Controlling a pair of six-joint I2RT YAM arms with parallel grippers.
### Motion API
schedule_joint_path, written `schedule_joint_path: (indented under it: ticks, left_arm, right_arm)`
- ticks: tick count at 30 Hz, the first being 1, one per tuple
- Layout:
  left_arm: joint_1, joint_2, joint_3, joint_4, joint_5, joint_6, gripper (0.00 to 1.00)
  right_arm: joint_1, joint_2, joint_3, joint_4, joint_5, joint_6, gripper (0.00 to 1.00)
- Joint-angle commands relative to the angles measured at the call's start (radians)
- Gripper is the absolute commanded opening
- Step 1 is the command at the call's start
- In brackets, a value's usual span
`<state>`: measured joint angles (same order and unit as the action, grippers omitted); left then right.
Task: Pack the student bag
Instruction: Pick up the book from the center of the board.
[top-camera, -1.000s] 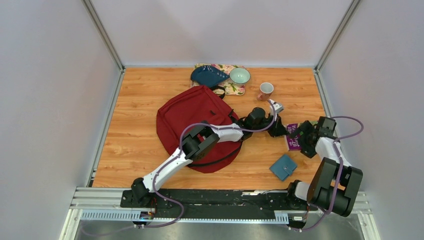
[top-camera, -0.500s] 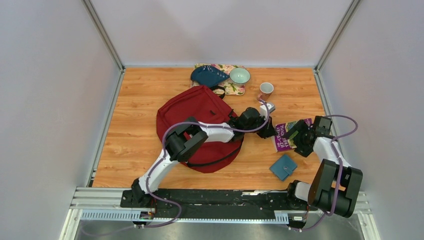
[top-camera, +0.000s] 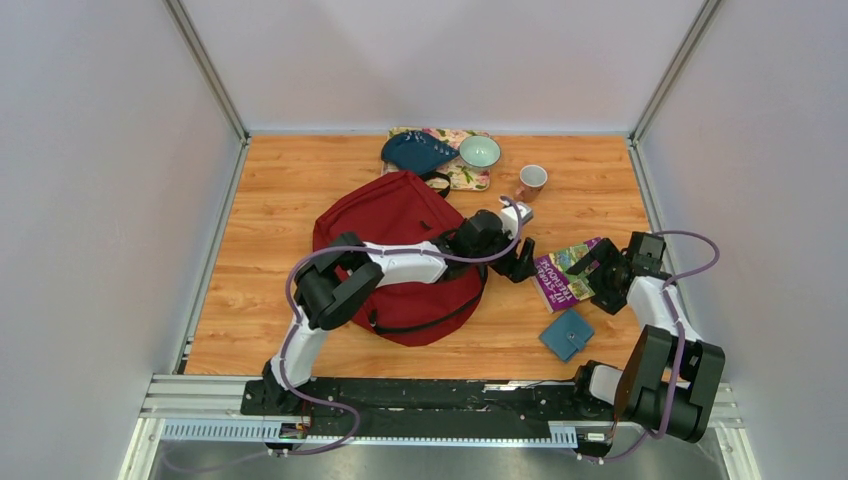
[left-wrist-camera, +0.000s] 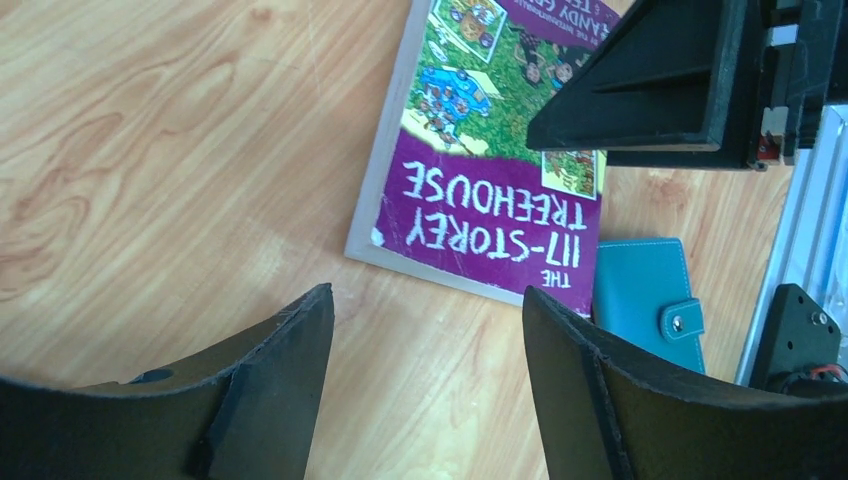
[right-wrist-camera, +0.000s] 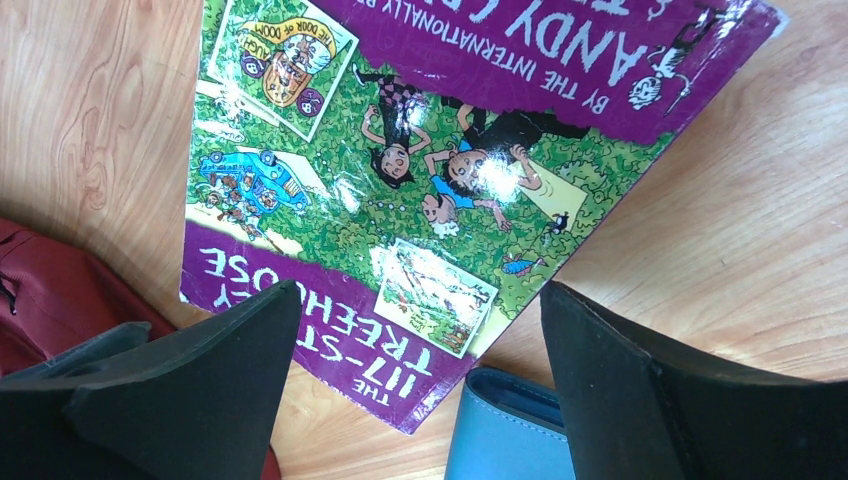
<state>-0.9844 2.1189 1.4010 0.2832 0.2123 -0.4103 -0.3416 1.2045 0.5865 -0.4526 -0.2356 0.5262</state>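
My left gripper will move slightly right in the top view next and close on the book's bag-side corner there.
The student bag (top-camera: 385, 225), dark red, lies flat left of centre, and its edge shows in the right wrist view (right-wrist-camera: 45, 290). A purple and green book (top-camera: 562, 273) lies flat on the wood between the two grippers. My left gripper (top-camera: 521, 263) is open just left of the book (left-wrist-camera: 490, 190), with only bare wood between its fingers (left-wrist-camera: 428, 300). My right gripper (top-camera: 600, 268) hovers open above the book's right part (right-wrist-camera: 440, 140) and holds nothing (right-wrist-camera: 418, 300). My left arm lies across the bag.
A blue wallet (top-camera: 566, 334) lies shut near the book's lower corner (left-wrist-camera: 645, 300) (right-wrist-camera: 510, 430). At the back are a floral mat (top-camera: 466, 178), a dark blue pouch (top-camera: 416, 152), a pale green bowl (top-camera: 480, 151) and a pink cup (top-camera: 531, 180).
My left gripper has opened and let go of the book, drawing back left towards the bag. The book has shifted left and now lies flat. The right gripper stayed open.
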Motion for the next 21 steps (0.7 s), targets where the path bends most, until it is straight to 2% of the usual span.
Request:
schedule_joint_path:
  ticks: [1, 7, 10, 21]
  left_arm:
    - [0.035, 0.015, 0.097, 0.025, 0.054, 0.056, 0.77]
    - [0.044, 0.217, 0.353, 0.036, 0.261, 0.045, 0.77]
    - [0.046, 0.295, 0.423, 0.054, 0.309, 0.012, 0.78]
    - [0.047, 0.377, 0.423, 0.088, 0.386, -0.077, 0.79]
  right_arm:
    - [-0.008, -0.025, 0.003, 0.017, 0.022, 0.012, 0.93]
    - [-0.031, -0.059, -0.022, 0.034, 0.018, 0.044, 0.93]
    - [-0.034, -0.089, -0.04, 0.046, 0.01, 0.07, 0.93]
    - [-0.034, -0.019, -0.06, 0.144, -0.065, 0.078, 0.93]
